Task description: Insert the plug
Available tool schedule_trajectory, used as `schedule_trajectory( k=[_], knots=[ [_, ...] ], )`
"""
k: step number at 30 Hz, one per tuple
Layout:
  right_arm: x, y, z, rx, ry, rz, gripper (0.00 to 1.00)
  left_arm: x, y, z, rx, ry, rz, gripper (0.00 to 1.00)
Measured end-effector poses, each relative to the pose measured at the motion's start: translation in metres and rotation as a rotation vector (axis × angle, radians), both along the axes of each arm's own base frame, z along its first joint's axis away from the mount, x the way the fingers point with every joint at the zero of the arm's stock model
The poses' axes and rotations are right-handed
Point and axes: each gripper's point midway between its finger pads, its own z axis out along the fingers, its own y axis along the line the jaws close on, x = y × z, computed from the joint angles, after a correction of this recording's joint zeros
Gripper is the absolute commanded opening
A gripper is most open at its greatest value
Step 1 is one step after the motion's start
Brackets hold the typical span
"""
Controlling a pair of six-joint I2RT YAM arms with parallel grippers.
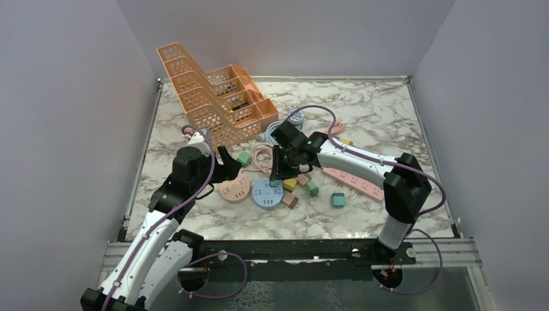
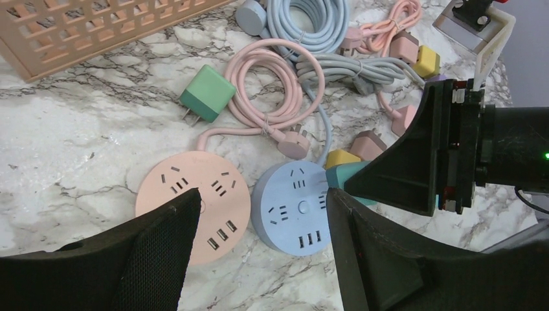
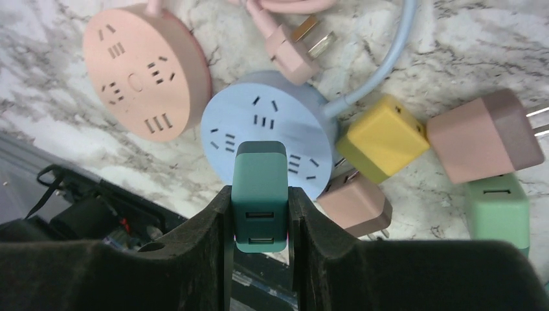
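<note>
Next, my right gripper lowers its plug onto the blue hub's socket by the yellow adapter [image 1: 276, 191] [image 3: 300, 166] and releases it, since that socket lies below the gripper.
My right gripper [image 3: 260, 194] is shut on a dark teal USB plug [image 3: 260, 172] and holds it over the back right part of the round blue socket hub [image 3: 246, 123]. In the top view the right gripper [image 1: 278, 175] is tilted down over the blue hub [image 1: 266, 194]. The plug's prongs are hidden. My left gripper [image 2: 262, 194] is open and empty, hovering above the round pink hub [image 2: 188, 175] and the blue hub [image 2: 294, 207]. In the top view the left gripper [image 1: 230, 165] is just left of the right one.
An orange tiered rack [image 1: 213, 97] stands at the back left. A pink power strip [image 1: 353, 181] lies right of the hubs. Loose adapters lie around: green [image 2: 207, 94], yellow [image 3: 382, 137], brown-pink [image 3: 485, 136], teal [image 1: 338, 199]. Coiled pink cable [image 2: 272, 84] lies behind the hubs.
</note>
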Motion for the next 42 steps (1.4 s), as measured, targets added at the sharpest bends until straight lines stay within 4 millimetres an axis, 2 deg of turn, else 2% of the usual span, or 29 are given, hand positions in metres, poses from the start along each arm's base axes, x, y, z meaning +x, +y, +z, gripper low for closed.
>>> schedule_trajectory(
  k=[6,13,23,42],
  knots=[
    [-0.002,-0.009,-0.015,-0.100,-0.001,-0.015,0.01,-0.001,0.003,-0.002,0.022,-0.012,0.013,0.73],
    [-0.011,-0.010,-0.019,-0.142,-0.013,-0.008,0.01,-0.004,0.004,-0.009,0.035,-0.012,0.020,0.73],
    [-0.019,-0.015,-0.025,-0.183,-0.011,-0.004,0.01,-0.005,0.006,-0.006,0.029,-0.027,0.029,0.73],
    [-0.017,-0.004,-0.027,-0.157,-0.003,-0.018,0.01,-0.005,0.007,-0.006,0.027,-0.029,0.035,0.73]
  ],
)
